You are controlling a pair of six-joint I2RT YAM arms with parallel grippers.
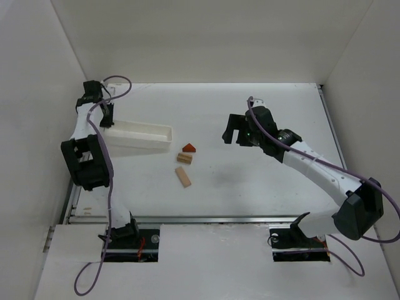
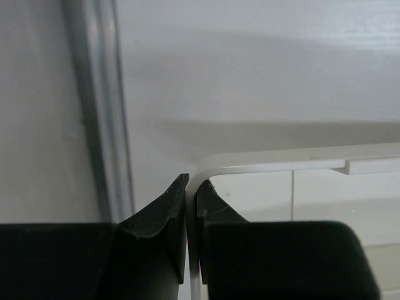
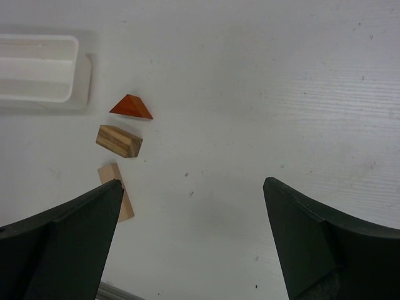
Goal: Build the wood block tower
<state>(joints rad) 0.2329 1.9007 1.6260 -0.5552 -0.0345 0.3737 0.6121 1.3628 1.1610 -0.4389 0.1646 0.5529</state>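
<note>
My left gripper draws back and down next to release the white tray's end on the tabletop by the tabletop's left edge. That end of the tray still hangs above its shadow.
Three small wood blocks lie loose on the table, right of the tray: a reddish-brown triangular piece [image 1: 189, 147] [image 3: 132, 107], a striped tan block [image 1: 184, 158] [image 3: 119, 140] and a pale tan bar [image 1: 183, 177] [image 3: 120, 194]. None is stacked. My left gripper [image 1: 106, 117] [image 2: 192, 184] is shut on the left end wall of the white tray [image 1: 142, 135] [image 2: 294, 166]. My right gripper [image 1: 236, 135] [image 3: 194, 187] is open and empty, held above the table to the right of the blocks.
White walls enclose the table on the left, back and right. A metal rail [image 1: 206, 219] runs along the near edge. A metal strip [image 2: 100, 112] lies left of the tray in the left wrist view.
</note>
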